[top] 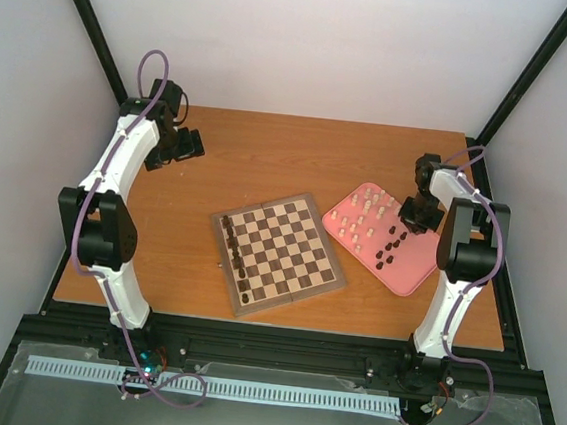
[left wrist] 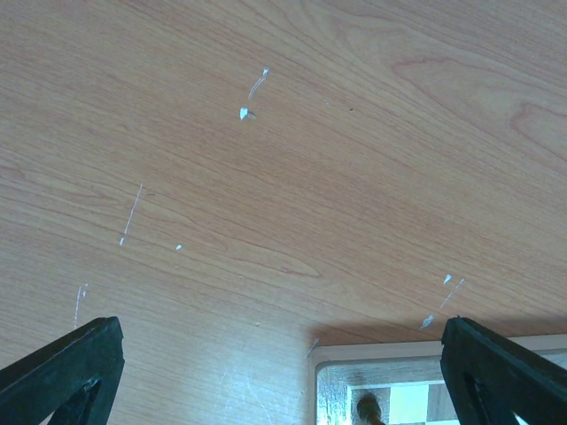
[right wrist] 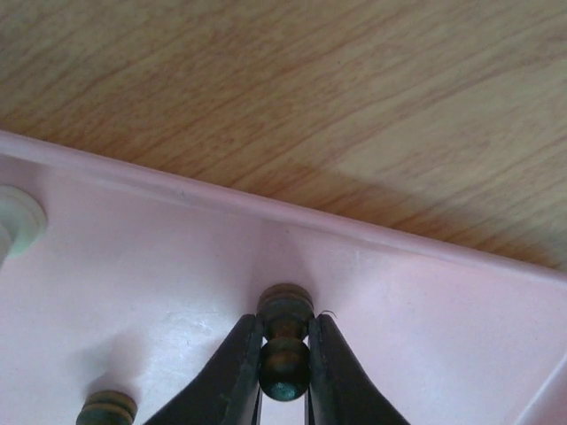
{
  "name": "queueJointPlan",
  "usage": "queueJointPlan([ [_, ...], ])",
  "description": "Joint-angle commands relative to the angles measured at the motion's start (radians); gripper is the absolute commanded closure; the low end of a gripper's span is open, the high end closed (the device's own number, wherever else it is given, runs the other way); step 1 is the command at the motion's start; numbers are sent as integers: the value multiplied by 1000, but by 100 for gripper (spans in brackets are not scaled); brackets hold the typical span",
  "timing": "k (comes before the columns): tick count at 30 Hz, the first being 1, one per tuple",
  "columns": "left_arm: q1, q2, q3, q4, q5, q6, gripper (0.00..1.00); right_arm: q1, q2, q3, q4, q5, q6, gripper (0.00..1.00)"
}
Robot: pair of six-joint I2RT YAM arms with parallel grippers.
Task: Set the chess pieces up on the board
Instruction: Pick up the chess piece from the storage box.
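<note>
The pawn goes up in my right gripper next, then left in the top view to the empty square (top: pixel 238 218) beside the far corner piece, and down.
The board (top: pixel 290 248) lies at the table's centre, with a column of dark chess pieces (top: pixel 234 253) along its left edge. More cream pieces (top: pixel 364 215) and dark pieces (top: pixel 393 245) stand in a pink tray (top: pixel 409 270) to its right. My right gripper (top: pixel 414 217) is down in the tray. In the right wrist view it (right wrist: pixel 285 326) is shut on a dark pawn (right wrist: pixel 284 367) near the tray wall (right wrist: pixel 399 257). My left gripper (left wrist: pixel 282 372) hangs open and holds nothing above bare wood, with the board's corner (left wrist: pixel 337 390) and one dark piece (left wrist: pixel 368 409) just below it.
In the right wrist view another dark piece (right wrist: pixel 106 409) stands at the lower left and a cream piece (right wrist: pixel 13 221) at the left edge. The left gripper (top: pixel 181 147) sits at the table's far left. Black frame posts rise at the back corners.
</note>
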Motion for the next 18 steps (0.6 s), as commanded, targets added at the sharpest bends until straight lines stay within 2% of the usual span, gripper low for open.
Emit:
queueJointPlan([
  [1, -7, 19, 54, -25, 0, 8, 0, -13, 16, 19, 16, -3, 2, 92],
  [5, -6, 24, 58, -25, 1, 8, 0, -13, 9, 21, 17, -6, -6, 97],
  [10, -7, 22, 59, -25, 2, 8, 0, -13, -43, 46, 1, 10, -4, 97],
  [18, -6, 18, 55, -25, 0, 7, 0, 46, -156, 189, -115, 51, -25, 97],
])
